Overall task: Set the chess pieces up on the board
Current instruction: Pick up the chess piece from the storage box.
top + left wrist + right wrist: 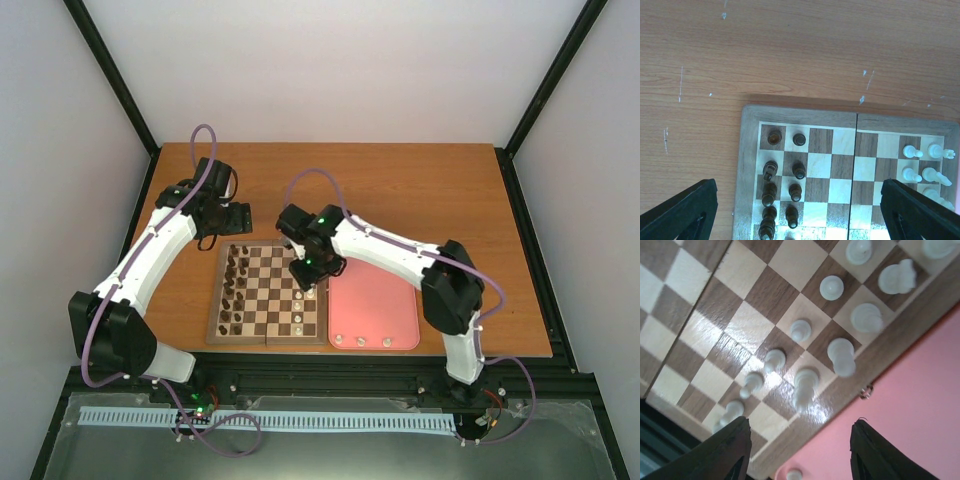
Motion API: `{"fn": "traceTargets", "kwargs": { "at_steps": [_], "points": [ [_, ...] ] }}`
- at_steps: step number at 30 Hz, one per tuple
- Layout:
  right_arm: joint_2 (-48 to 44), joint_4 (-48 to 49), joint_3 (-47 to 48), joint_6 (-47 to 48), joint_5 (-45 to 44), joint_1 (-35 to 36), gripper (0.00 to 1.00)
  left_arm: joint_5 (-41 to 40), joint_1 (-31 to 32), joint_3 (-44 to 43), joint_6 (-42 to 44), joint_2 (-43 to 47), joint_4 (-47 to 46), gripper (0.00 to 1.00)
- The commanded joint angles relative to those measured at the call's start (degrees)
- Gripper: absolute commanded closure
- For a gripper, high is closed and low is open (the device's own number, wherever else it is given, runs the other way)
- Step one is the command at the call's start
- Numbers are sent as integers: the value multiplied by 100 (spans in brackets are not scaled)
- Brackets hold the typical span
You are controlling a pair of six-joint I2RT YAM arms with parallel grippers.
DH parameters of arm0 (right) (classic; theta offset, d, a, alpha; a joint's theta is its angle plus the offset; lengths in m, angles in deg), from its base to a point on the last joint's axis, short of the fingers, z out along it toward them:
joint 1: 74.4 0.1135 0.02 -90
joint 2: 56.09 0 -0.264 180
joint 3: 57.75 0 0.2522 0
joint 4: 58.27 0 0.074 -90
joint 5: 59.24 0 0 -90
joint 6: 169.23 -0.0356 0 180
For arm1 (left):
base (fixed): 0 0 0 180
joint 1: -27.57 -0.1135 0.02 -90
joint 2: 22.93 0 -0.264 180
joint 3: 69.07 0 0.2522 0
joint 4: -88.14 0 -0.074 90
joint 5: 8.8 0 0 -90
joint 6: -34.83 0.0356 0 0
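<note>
The right gripper comes back across the pink tray next and down onto the white piece farthest from the board, which still stands off its squares.
The board (262, 318) lies at the table's front edge, left of the middle, with dark brown pieces (235, 288) in two columns on its left side. Cream-white chess pieces (306, 297) stand along its right side. In the right wrist view several white pieces (805, 385) stand in two rows near the board's edge (880, 355). My right gripper (800, 450) hangs open above that edge and holds nothing. My left gripper (800, 215) is open over the board's far left end, above the dark pieces (771, 170), with white pieces (912, 151) at the right.
A pink tray (375, 300) lies right of the board, touching it, with three white pieces (362, 341) along its near edge. One of these pieces (794, 474) shows on the tray (920, 390) in the right wrist view. Bare wooden table (400, 190) lies beyond the board.
</note>
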Motion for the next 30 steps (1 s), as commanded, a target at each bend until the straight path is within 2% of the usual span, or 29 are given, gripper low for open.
{"fn": "traceTargets", "kwargs": {
  "at_steps": [1, 8, 17, 23, 30],
  "points": [
    [-725, -373, -115, -73, -307, 59, 46, 5, 11, -193, 148, 78, 20, 0],
    [-1580, -40, -1397, -495, -244, -308, 43, -22, 16, -197, 193, 50, 40, 0],
    [-2411, 532, -3024, -956, -161, -170, 46, -35, 14, -381, 261, -158, -5, 0],
    [-2870, 550, -3547, -1356, -124, 166, 46, 4, 14, -261, 180, -223, -137, 0],
    [-3424, 312, -4034, -1936, -481, 131, 46, 108, 11, -253, 91, -284, -218, 0]
  ]
}}
